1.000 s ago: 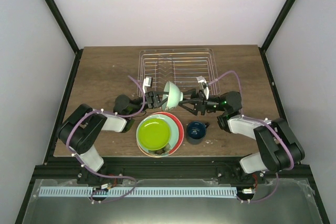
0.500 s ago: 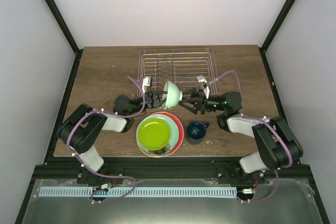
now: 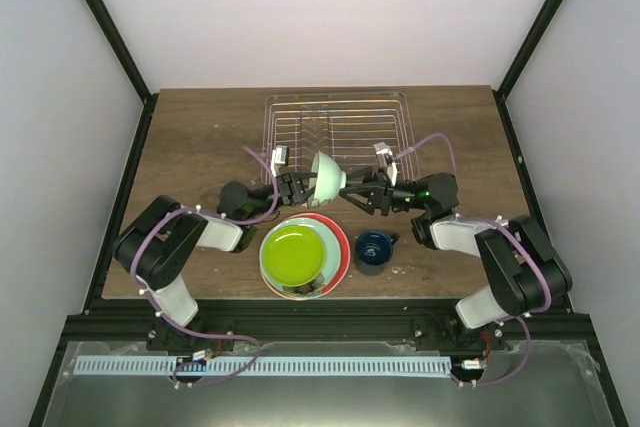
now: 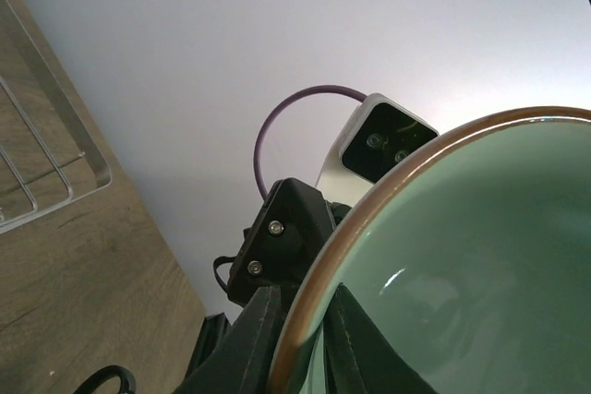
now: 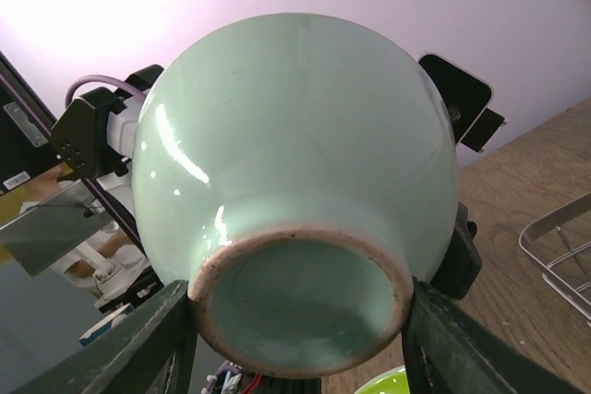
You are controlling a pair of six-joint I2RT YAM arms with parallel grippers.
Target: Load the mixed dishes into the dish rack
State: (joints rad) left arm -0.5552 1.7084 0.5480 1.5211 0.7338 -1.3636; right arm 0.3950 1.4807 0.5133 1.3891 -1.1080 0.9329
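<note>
The rack's wires are empty, so my right gripper should next move outward, then down to the rack's far corner [image 3: 380, 127] on the gripper's side, and turn the bowl [image 3: 328, 177] rim-down to release it there.
The pale mint-green bowl [image 3: 328, 177] hangs tilted in the air between my two grippers, just in front of the dish rack [image 3: 335, 119]. My left gripper [image 3: 305, 185] is shut on its brown rim; in the left wrist view the fingers [image 4: 254, 339] pinch the rim with the bowl's inside [image 4: 462, 265] to the right. My right gripper [image 3: 352, 192] is at the bowl's foot [image 5: 300, 306], one finger [image 5: 152, 339] against each side. The lime-green plate [image 3: 292, 254] lies stacked on the red plate [image 3: 341, 237]; a peach-tan edge [image 3: 300, 293] shows below. The dark-blue mug [image 3: 373, 250] stands to their right.
The rack is empty and sits at the table's back middle; a corner of it shows in the left wrist view [image 4: 37, 182] and in the right wrist view [image 5: 554, 246]. Black frame posts and pale walls stand on both sides of the wooden table [image 3: 190, 137].
My right gripper has barely moved, staying at the bowl's foot. The bowl and left gripper have stayed almost still.
</note>
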